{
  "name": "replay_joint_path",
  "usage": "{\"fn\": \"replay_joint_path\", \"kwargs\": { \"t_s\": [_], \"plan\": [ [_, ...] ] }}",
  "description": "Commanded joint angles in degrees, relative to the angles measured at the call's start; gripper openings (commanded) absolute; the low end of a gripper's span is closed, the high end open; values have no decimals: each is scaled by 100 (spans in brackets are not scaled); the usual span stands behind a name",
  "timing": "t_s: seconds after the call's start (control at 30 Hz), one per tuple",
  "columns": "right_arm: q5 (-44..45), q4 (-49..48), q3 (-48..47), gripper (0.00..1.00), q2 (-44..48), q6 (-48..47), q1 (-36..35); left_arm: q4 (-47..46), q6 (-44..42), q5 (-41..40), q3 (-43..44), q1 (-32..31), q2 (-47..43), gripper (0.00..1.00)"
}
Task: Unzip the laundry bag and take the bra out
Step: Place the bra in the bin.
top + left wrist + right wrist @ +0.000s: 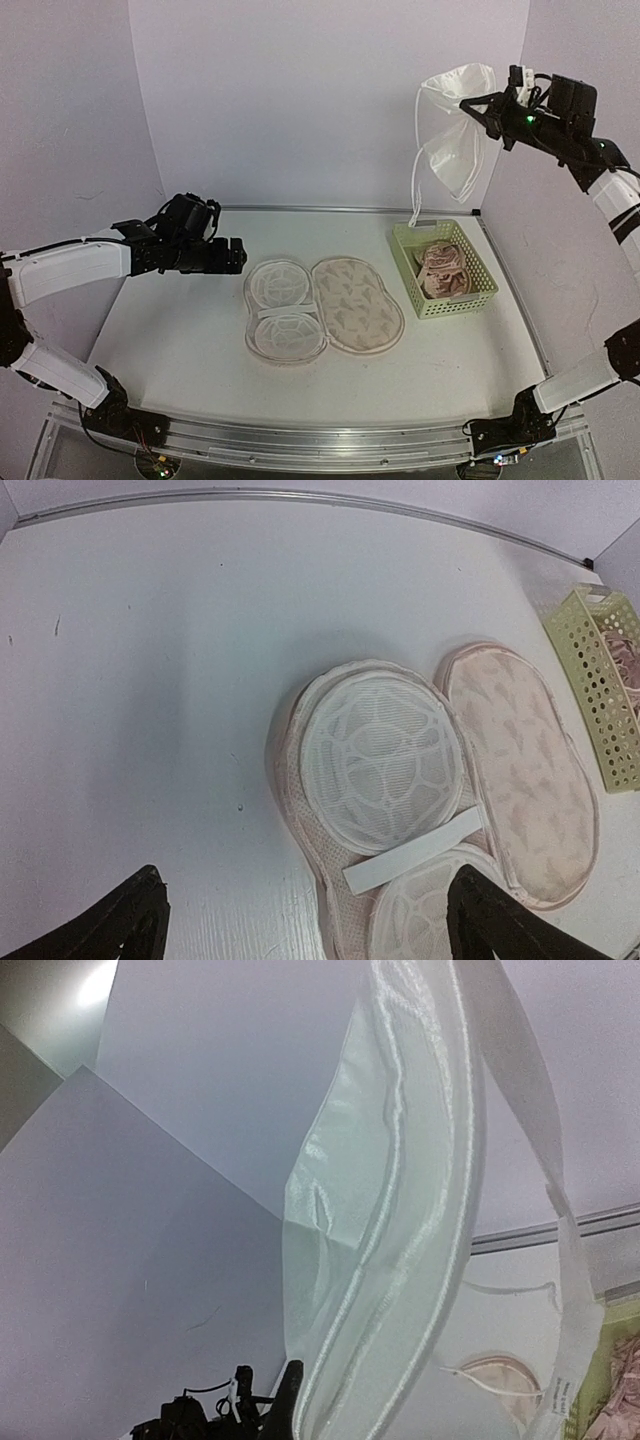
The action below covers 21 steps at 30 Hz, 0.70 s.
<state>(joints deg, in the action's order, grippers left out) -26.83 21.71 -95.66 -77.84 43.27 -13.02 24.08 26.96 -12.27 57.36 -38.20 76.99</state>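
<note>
I should next tilt my right gripper down, lower the bra onto the pinkish garments in the pale-green basket below and release it.
The laundry bag (357, 305) lies unzipped and spread flat mid-table, its printed beige half on the right and its lining half with white mesh cup frames (283, 310) on the left. It also shows in the left wrist view (525, 770) and partly in the right wrist view (500, 1380). My right gripper (487, 105) is shut on the white bra (455, 130) and holds it high in the air above the basket, with a strap hanging down. The bra fills the right wrist view (400, 1210). My left gripper (238, 256) is open and empty, just left of the bag and above the table, with its fingers (130, 920) wide apart.
A pale-green plastic basket (455, 303) with pinkish garments inside stands right of the bag, under the hanging bra; its perforated wall shows in the left wrist view (590, 670). The table's back edge rail (350, 209) runs behind.
</note>
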Motion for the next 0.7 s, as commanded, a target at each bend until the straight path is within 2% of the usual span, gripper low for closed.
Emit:
{"fn": "replay_joint_path", "kwargs": {
  "t_s": [0.0, 0.27, 0.67],
  "plan": [
    [889, 454, -269, 0, 193, -683, 66, -77, -101, -117, 236, 31, -70, 97],
    [1796, 717, 168, 0, 442, -1269, 131, -81, -136, -107, 274, 27, -29, 97],
    [2264, 877, 806, 0, 848, -1590, 142, -78, -138, -34, 395, 31, 165, 97]
  ]
}}
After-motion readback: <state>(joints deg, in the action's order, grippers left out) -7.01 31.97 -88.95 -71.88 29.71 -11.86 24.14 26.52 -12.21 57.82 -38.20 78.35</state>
